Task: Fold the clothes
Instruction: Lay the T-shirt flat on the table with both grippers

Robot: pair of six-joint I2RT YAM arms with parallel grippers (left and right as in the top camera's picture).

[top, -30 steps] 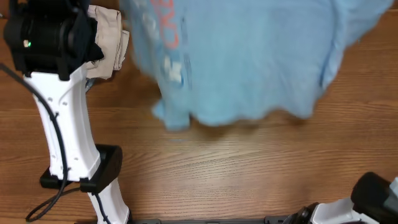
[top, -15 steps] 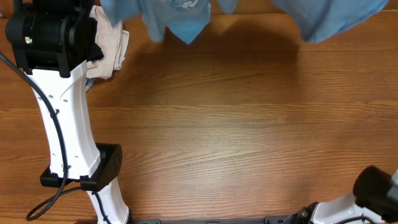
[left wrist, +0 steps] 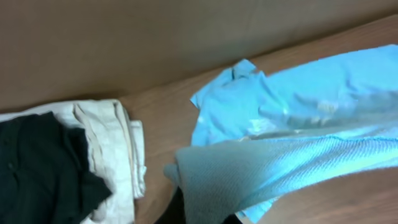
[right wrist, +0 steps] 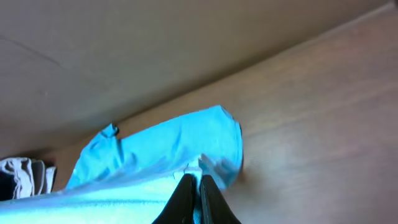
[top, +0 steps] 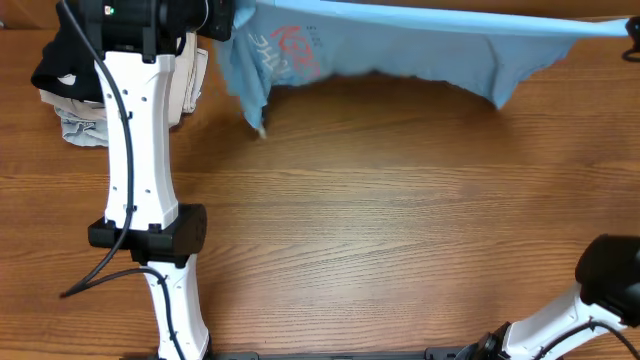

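The cloth is hanging stretched in the air, so my left gripper will next move back and down over the bare tabletop beside the folded clothes and let go of its shirt end.
The clothes, a sky-blue T-shirt with pink and white lettering, hang stretched in the air along the far side of the table. My left gripper holds one end at the top left. My right gripper holds the other end at the top right edge. In the left wrist view the shirt drapes over my left gripper, hiding most of its dark fingers. In the right wrist view my right gripper stands shut on the edge of the shirt, whose lower part trails toward the table.
A stack of folded garments lies at the far left: a black one, a beige one and pale denim. The left arm's white link rises from its base. The right arm's base is at the bottom right.
The shirt has swung from over the table's middle toward the far edge and now hangs pulled flat between both grippers. The left arm has shifted right and further back.
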